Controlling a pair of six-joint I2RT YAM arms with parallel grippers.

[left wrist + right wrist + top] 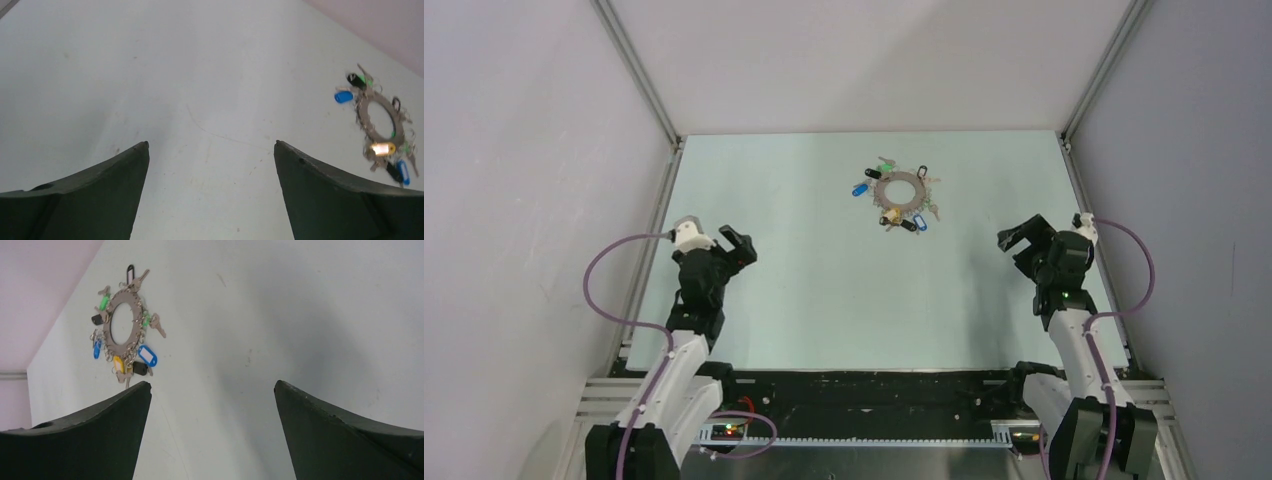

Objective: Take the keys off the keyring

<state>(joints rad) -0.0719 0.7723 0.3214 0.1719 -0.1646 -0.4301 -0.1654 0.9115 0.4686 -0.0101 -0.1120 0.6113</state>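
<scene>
My right gripper will next swing outward and to its left in the top view, then down onto the keyring's closest edge (922,197) (139,323), because the keyring lies flat there.
The keyring (885,190) is a wide flat brownish-grey metal ring lying flat on the table at the far centre. The keys (859,190) fan out all round it, with blue, green, black and yellow heads or tags. My left gripper (738,248) is open and empty at the left, well short of the bunch. My right gripper (1021,238) is open and empty at the right. The left wrist view shows the keyring (367,112) and keys (343,97) far right, beyond the left gripper (211,145). The right wrist view shows the keyring (122,349) and keys (147,355) upper left of the right gripper (211,385).
The pale green table (824,300) is walled by white panels with aluminium rails at the left, right and back. Purple cables loop beside both arms. The arm bases and a black rail lie along the near edge.
</scene>
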